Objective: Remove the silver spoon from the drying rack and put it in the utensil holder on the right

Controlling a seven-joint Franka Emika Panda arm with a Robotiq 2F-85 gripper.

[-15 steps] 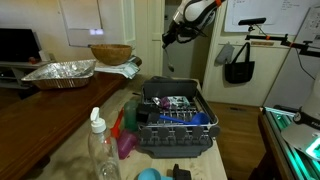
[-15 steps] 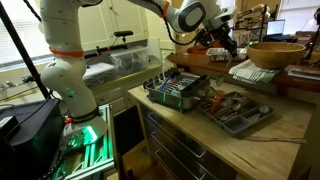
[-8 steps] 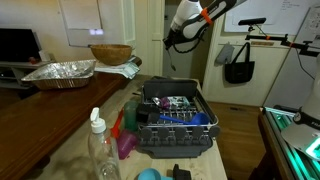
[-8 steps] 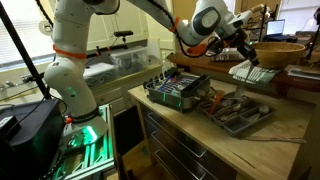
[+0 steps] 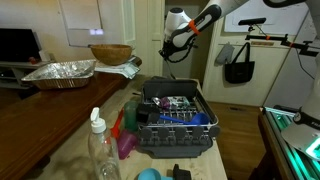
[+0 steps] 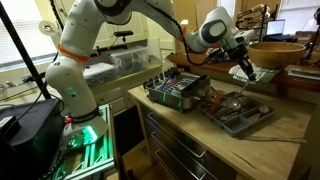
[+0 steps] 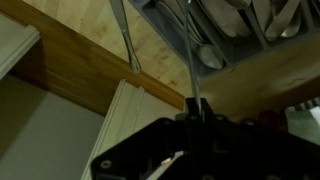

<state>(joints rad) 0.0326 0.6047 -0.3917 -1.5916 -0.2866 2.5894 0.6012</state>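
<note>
My gripper should lower and shift over the cutlery sections of the utensil holder (image 6: 238, 113), because the silver spoon (image 7: 190, 60) still hangs above that holder.
The dark grey drying rack (image 5: 176, 122) stands mid-table and holds several utensils; it also shows in an exterior view (image 6: 178, 88). The utensil holder (image 6: 238, 113) is a flat grey tray with cutlery beside the rack, and it fills the top right of the wrist view (image 7: 240, 30). My gripper (image 6: 243, 66) hangs above the holder's far end, away from the rack. In the wrist view my gripper (image 7: 193, 115) is shut on the thin handle of the silver spoon (image 7: 190, 60), which points toward the holder. My gripper (image 5: 168, 50) shows high behind the rack.
A wooden bowl (image 6: 275, 52) and a folded cloth (image 6: 252, 73) sit just behind the holder. A foil tray (image 5: 60, 72) lies on the far counter. A clear plastic bottle (image 5: 100, 150) stands at the near table edge. A black bag (image 5: 240, 65) hangs behind.
My gripper has swung away from the rack toward the utensil holder and come lower over it, with the spoon still in its jaws.
</note>
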